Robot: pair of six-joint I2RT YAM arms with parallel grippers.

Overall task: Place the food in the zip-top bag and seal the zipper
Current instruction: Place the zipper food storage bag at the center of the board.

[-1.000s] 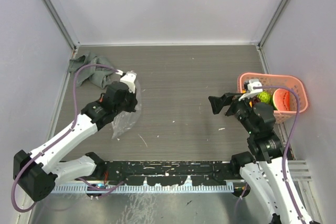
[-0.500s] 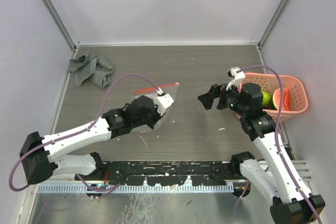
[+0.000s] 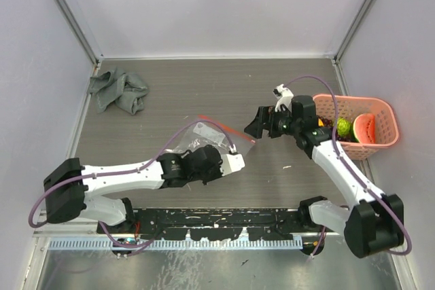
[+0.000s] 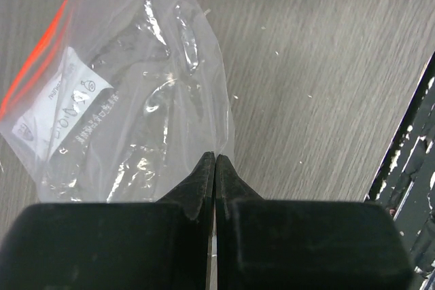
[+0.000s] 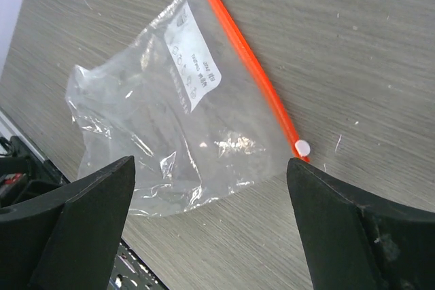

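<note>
I will next lower the open fingers of my right gripper to the left in the top view, around the zipper's middle (image 3: 230,128) (image 5: 252,66). It lies below and that way.
The zip-top bag (image 3: 212,134) is a clear pouch at the table's middle, with its red-orange zipper (image 3: 228,129) along the far-right edge. My left gripper (image 3: 198,157) is shut on the bag's near edge (image 4: 215,158). My right gripper (image 3: 262,124) is open and empty, just right of the zipper. In the right wrist view the bag (image 5: 170,127), the zipper (image 5: 251,73) and its white slider (image 5: 301,147) lie between the wide-open jaws (image 5: 211,195). The watermelon slice (image 3: 366,128), the green fruit (image 3: 343,127) and an orange piece (image 3: 321,123) sit in the basket. The grapes are left of the green fruit.
The pink lattice basket (image 3: 382,105) stands at the right edge behind my right arm. A grey cloth (image 3: 119,92) lies at the far left corner. A black rail (image 3: 217,221) runs along the near edge.
My left arm has carried the bag from beside the grey cloth to the table's middle. My right gripper has swung left from the basket to the bag's zipper side.
</note>
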